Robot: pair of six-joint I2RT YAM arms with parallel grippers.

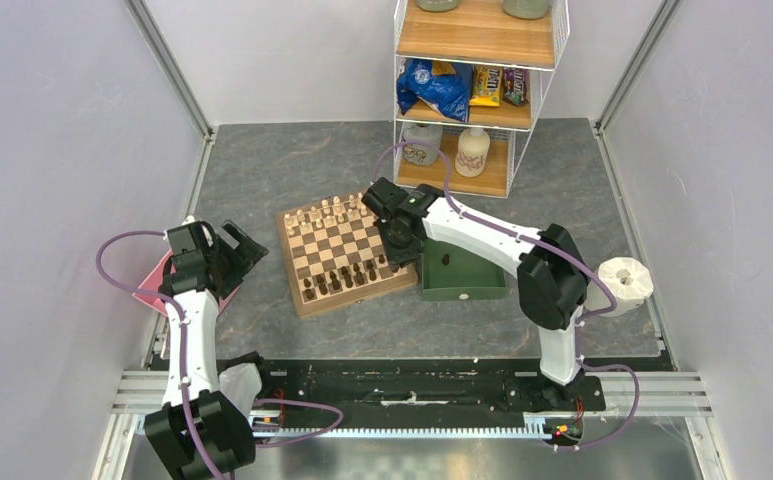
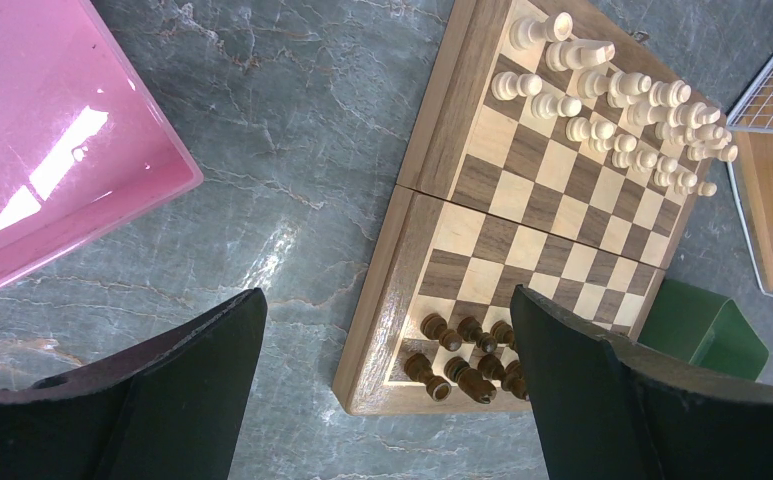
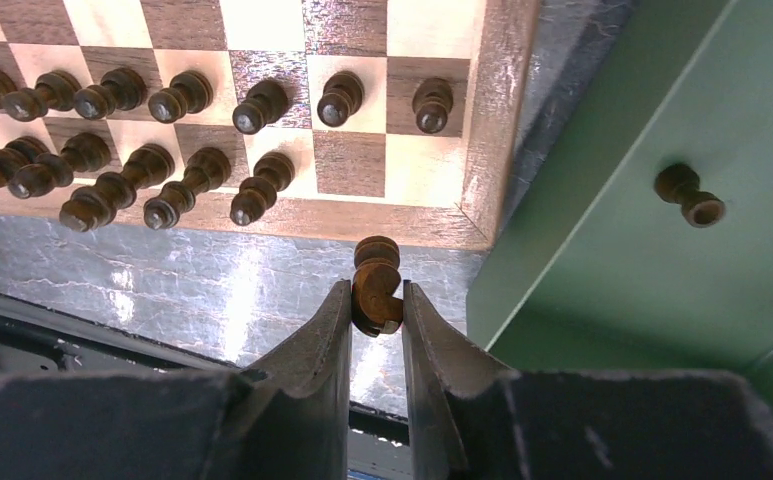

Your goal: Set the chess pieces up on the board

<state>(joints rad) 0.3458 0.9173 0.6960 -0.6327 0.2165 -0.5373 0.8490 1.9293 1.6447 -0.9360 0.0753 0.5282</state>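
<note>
My right gripper moves down and toward the near row's dark pieces next, onto the dark square (image 1: 385, 273) (image 3: 351, 164) beside the last one, because that square is bare.
The board (image 1: 337, 246) lies at the table's middle, with dark-brown chess pieces (image 1: 347, 278) on its two near rows and pale ones (image 1: 322, 215) on the far rows. My right gripper (image 1: 399, 240) hovers over the board's right side. It is shut on one dark piece (image 3: 374, 262), which hangs from my right gripper (image 3: 376, 292) just off the board's (image 3: 412, 170) near right corner. Two corner squares of the near row are bare beside the dark pieces (image 3: 162, 180). Another dark piece (image 3: 690, 195) lies in the green tray (image 3: 652, 300). My left gripper (image 2: 387, 300) is open left of the board (image 2: 522, 200).
The green tray (image 1: 462, 272) sits against the board's right side. A pink tray (image 1: 157, 285) lies under the left arm. A wire shelf (image 1: 477, 90) with snacks and bottles stands behind the board. A white roll (image 1: 625, 280) is at the far right.
</note>
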